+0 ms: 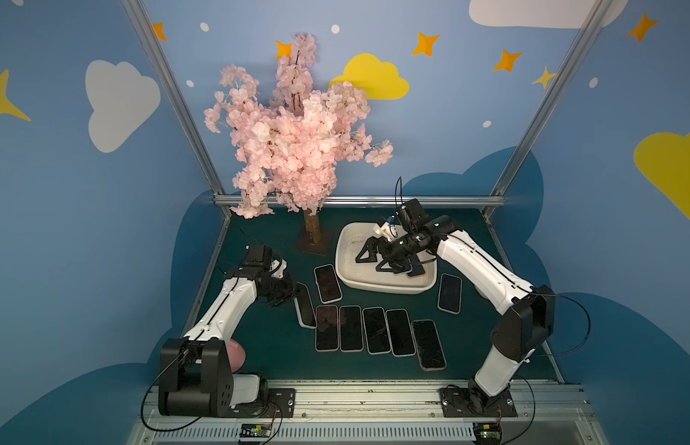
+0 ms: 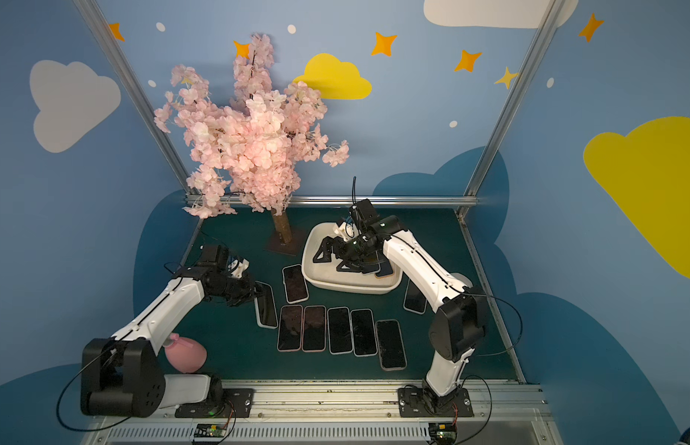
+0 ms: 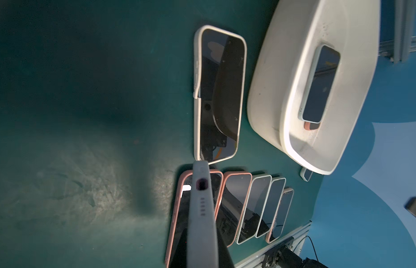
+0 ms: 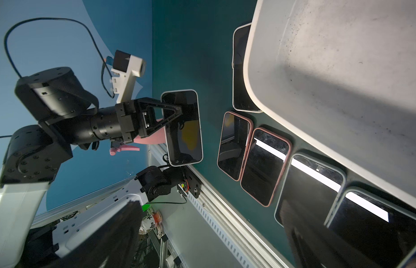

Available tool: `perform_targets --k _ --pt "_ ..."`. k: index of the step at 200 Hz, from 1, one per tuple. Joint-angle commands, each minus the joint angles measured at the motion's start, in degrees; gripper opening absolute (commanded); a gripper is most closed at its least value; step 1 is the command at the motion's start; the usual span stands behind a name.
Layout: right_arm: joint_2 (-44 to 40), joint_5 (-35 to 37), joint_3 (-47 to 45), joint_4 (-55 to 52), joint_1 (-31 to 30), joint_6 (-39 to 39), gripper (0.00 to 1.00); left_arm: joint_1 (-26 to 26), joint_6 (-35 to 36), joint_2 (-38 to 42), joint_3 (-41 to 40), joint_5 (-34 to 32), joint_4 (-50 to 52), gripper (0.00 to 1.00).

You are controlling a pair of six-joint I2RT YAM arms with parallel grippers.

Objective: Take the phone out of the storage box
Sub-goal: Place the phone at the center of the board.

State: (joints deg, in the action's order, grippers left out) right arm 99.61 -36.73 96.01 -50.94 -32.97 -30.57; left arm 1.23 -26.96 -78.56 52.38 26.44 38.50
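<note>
The bare tabletop beside the single phone near the tree is outward and below. My left gripper needs to go down and outward to that spot next and release the white-cased phone.
The cream storage box stands at the back right of the green table. A dark phone lies inside it, on top of an orange-cased one. My right gripper hangs open over the box's inside, left of those phones and holding nothing. Over at the table's left, my left gripper is shut on a white-cased phone. In the left wrist view that phone's port end points toward the camera.
Several phones lie face up in a row at the table's middle front. Single phones lie left and right of the box. A pink blossom tree stands at the back. A pink spray bottle sits front left.
</note>
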Motion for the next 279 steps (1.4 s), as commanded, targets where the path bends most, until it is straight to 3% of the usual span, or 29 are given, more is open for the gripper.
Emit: perform_targets --k 1,112,181,224,246,279 --pt "-3.2 -1.8 -1.3 0.5 1.3 1.4 0.99 -0.2 0.3 -2.2 1.8 -1.8 -3.3 0.03" --pt "-9.1 -4.8 -7.8 -1.3 7.8 4.3 0.99 -0.9 1.4 -17.7 10.7 -5.0 -8.0 0.03" --pt "-11.4 -4.7 -10.8 -1.2 9.4 4.6 0.99 -0.9 -1.6 -23.5 11.8 -1.5 -12.5 0.03" --pt "-11.7 -4.8 -11.9 -1.3 9.5 4.8 0.99 -0.8 -1.5 -24.2 10.4 -2.4 -13.0 0.14" --pt "-11.6 -4.9 -12.3 -1.2 9.5 5.0 0.99 -0.8 -1.3 -23.7 10.1 -3.6 -12.0 0.39" --pt "-11.3 -4.9 -12.1 -1.1 9.5 5.1 0.99 -1.0 -0.6 -23.0 9.8 -5.1 -10.1 0.51"
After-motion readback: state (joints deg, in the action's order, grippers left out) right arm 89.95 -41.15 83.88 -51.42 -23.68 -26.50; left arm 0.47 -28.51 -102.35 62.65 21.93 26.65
